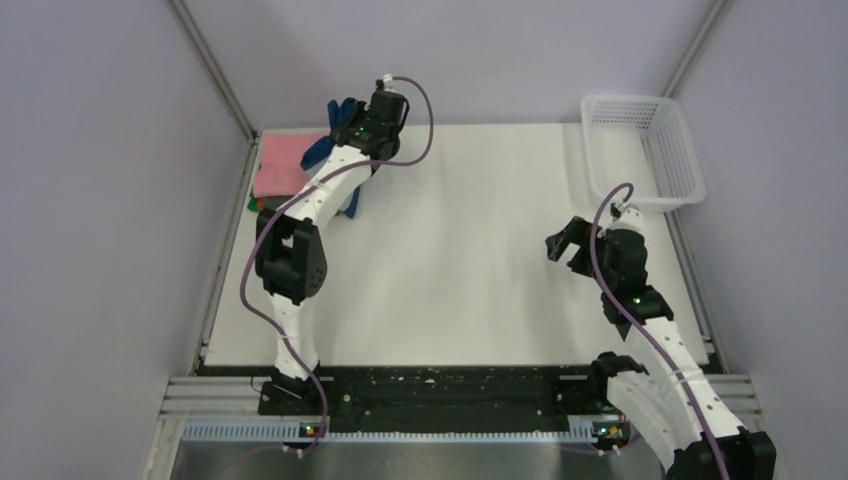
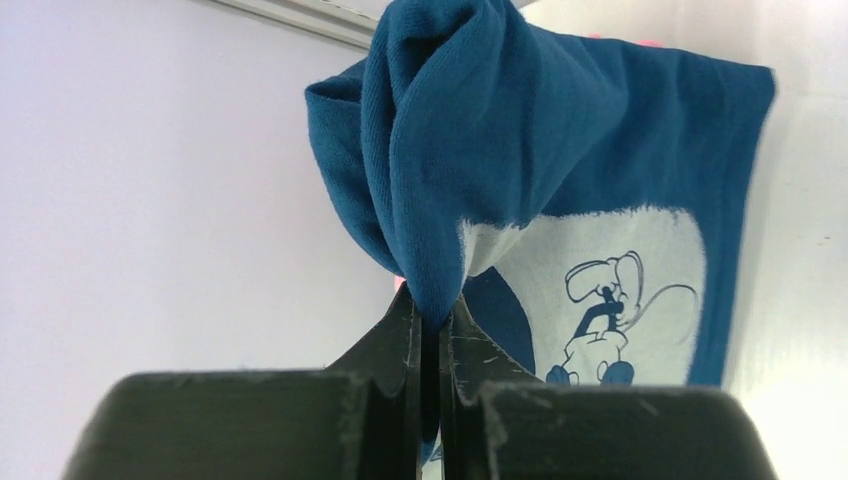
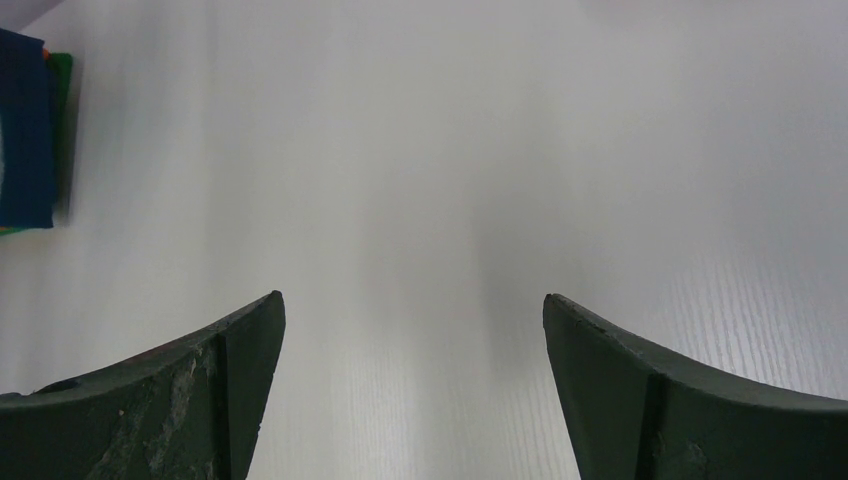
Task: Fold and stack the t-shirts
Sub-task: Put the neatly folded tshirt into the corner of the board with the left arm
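Note:
The robot's left gripper next has to go to the left in the top view and down over the pink shirt's rail-side edge [image 1: 265,163] to release, because that part lies uncovered.
My left gripper [image 1: 352,118] is at the far left of the table, shut on a bunched fold of the dark navy t-shirt [image 1: 342,108]. In the left wrist view the gripper [image 2: 432,312] pinches the cloth [image 2: 560,130], and the shirt's white print [image 2: 610,280] hangs flat behind it. A pink folded shirt [image 1: 285,160] lies under and beside it, with a green edge [image 1: 253,205] below. I cannot make out an orange shirt. My right gripper [image 1: 563,243] is open and empty over bare table at the right [image 3: 412,300]. The navy shirt [image 3: 25,130] shows far off at that view's left edge.
A white lattice basket [image 1: 645,150] stands at the back right corner. The table [image 1: 470,250] is white, with a metal frame rail [image 1: 225,250] along its left edge. Grey walls close in on both sides and at the back.

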Controlling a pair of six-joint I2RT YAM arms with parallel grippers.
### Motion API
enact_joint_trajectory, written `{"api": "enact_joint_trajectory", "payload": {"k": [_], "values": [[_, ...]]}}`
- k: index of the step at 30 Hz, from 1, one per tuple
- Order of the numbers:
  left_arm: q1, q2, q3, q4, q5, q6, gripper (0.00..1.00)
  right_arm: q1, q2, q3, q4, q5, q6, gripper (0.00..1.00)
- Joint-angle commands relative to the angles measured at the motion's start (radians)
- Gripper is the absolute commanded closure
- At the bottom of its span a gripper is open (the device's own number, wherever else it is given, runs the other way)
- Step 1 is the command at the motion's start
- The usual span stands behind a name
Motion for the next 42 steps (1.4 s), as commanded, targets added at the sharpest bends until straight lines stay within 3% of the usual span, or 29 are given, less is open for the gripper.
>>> {"api": "enact_joint_trajectory", "payload": {"k": [1,9,21,42], "values": [[0.012,-0.093,0.073,0.063,-0.053,0.082,1.0,-0.004,0.014,0.018,0.007,0.013,-0.008,0.01],[0.028,-0.135,0.205,-0.065,0.023,-0.002,1.0,-0.004,0.028,0.02,0.007,0.024,-0.007,0.01],[0.132,-0.086,0.244,-0.164,0.185,-0.121,1.0,-0.003,0.048,0.023,0.004,0.045,-0.006,0.01],[0.38,0.117,0.245,-0.04,0.339,-0.133,1.0,-0.003,0.119,0.032,0.004,0.088,-0.009,0.01]]}}
